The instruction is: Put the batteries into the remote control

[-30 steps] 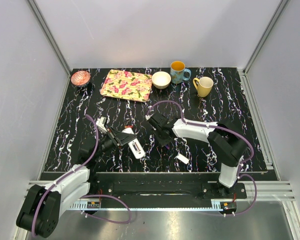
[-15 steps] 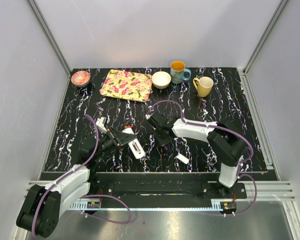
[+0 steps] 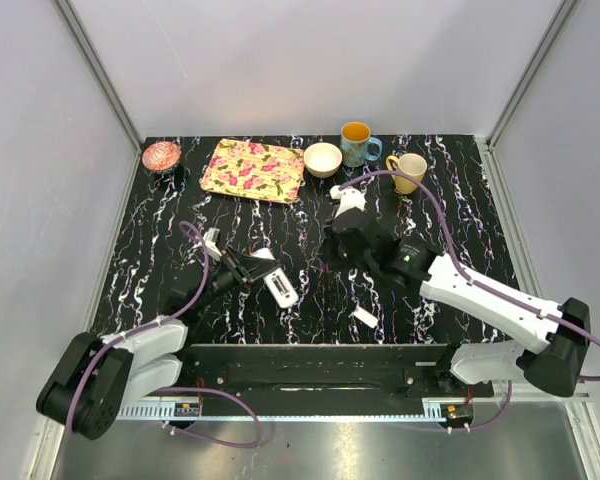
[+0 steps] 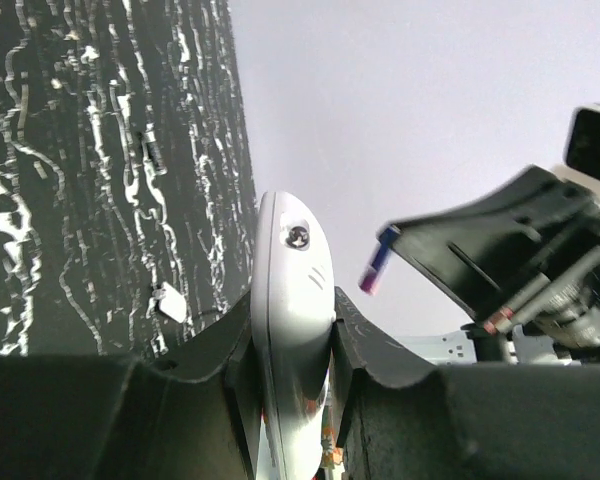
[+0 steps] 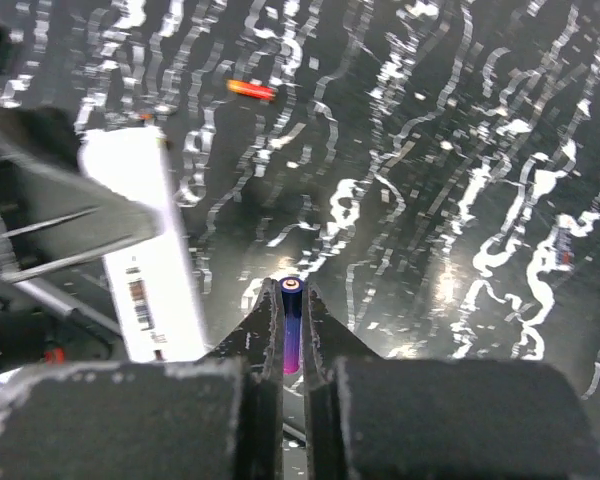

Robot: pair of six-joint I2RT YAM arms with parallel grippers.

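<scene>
I will next move my right gripper sideways over the remote's battery slot (image 3: 281,286) (image 5: 141,305) to let go of the battery, as that slot is to the gripper's left in the top view.
The white remote control (image 4: 292,300) lies flat, its open battery slot up, between the fingers of my left gripper (image 4: 293,308), which is shut on it. From above, the remote control (image 3: 280,288) slants just right of the left gripper (image 3: 263,278). My right gripper (image 5: 292,295) is shut on a blue and purple battery (image 5: 292,320), held above the table to the right of the remote control (image 5: 145,240). In the left wrist view that battery (image 4: 377,262) sticks out of the right fingers, close to the remote's tip. An orange battery (image 5: 252,90) lies on the table beyond the remote.
A loose white cover piece (image 3: 365,317) lies near the front edge. Along the back stand a pink bowl (image 3: 161,155), a floral tray (image 3: 252,170), a white bowl (image 3: 322,159), a blue mug (image 3: 357,143) and a yellow mug (image 3: 409,171).
The right gripper closed on the blue battery and rose from the table as its arm swung up and back. The left gripper shifted the remote slightly right and away.
</scene>
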